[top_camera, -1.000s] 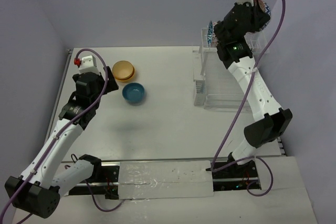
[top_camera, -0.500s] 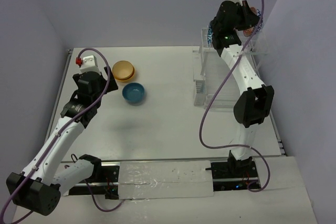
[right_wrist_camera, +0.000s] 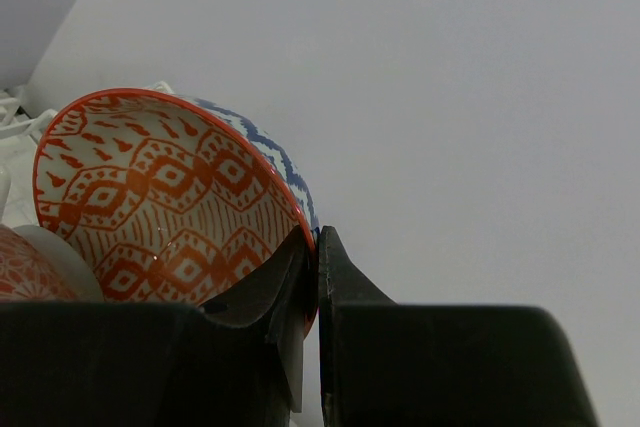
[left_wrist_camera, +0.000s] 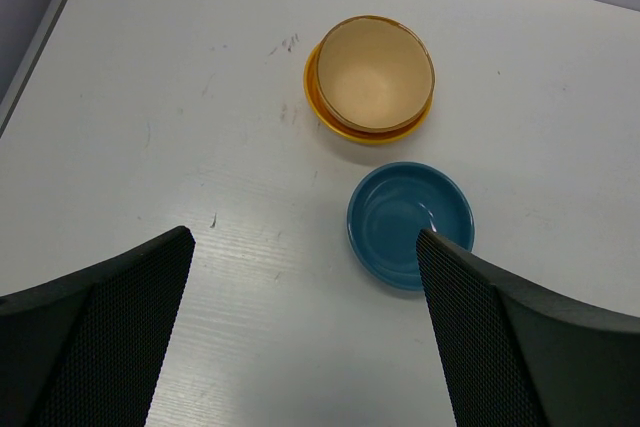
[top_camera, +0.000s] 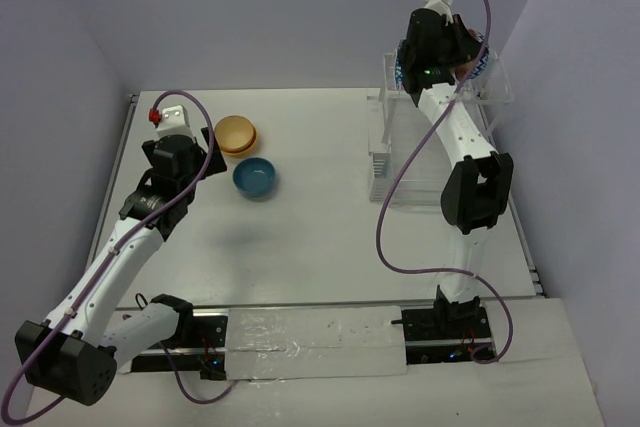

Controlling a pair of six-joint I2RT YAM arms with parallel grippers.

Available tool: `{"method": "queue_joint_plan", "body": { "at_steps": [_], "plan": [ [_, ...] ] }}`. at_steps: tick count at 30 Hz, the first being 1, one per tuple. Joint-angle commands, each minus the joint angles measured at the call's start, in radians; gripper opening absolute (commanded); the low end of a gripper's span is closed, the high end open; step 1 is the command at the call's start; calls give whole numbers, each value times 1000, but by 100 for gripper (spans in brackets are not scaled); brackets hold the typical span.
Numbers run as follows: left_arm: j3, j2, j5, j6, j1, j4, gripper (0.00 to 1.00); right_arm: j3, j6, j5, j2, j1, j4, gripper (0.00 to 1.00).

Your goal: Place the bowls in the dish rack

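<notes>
My right gripper holds the bowl still above the rack's raised row. It will go down toward the red patterned bowl (top_camera: 464, 69) (right_wrist_camera: 38, 269) and let go of the held bowl's rim close beside it.
My right gripper (right_wrist_camera: 316, 237) is shut on the rim of a bowl (right_wrist_camera: 170, 197) that is red-orange patterned inside and blue-white outside. In the top view the right gripper (top_camera: 460, 50) holds it high over the back of the clear dish rack (top_camera: 440, 147). A blue-white patterned bowl (top_camera: 402, 62) stands on edge in the rack's raised row. Part of another red patterned bowl (right_wrist_camera: 30, 267) shows beside the held one. My left gripper (left_wrist_camera: 305, 237) is open and empty above the table, short of the teal bowl (left_wrist_camera: 410, 224). The orange-yellow bowl (left_wrist_camera: 372, 77), with a tan bowl nested in it, sits beyond.
The teal bowl (top_camera: 254, 177) and the orange-yellow bowl (top_camera: 237, 134) sit on the white table at the left middle. The rack stands at the far right by the wall. A purple cable (top_camera: 400, 197) hangs from the right arm.
My right arm has carried the patterned bowl down, left and a little to the front, over the rack's rear. My left gripper has barely moved.
</notes>
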Motion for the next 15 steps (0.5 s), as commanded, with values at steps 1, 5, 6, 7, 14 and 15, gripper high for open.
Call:
{"method": "queue_joint_plan", "body": {
  "at_steps": [1,5,6,7,14,15],
  "plan": [
    [-3,1,4,19,-2,16,99,67,58,-12,3,-6,-8,0],
    [-5,4,6,19,-2,16,99,93,175,-58,5,-3,-181,0],
    [-5,4,6,19,-2,16,99,100,224,-68,3,-3,-209,0],
    [-5,4,9,19,-2,16,99,108,244,-90,2,-2,-240,0],
    [-8,-2,12,19,-2,17,99,122,295,-136,6,12,-340,0],
    [-8,-2,14,19,-2,17,99,122,299,-140,6,15,-347,0]
  ]
}}
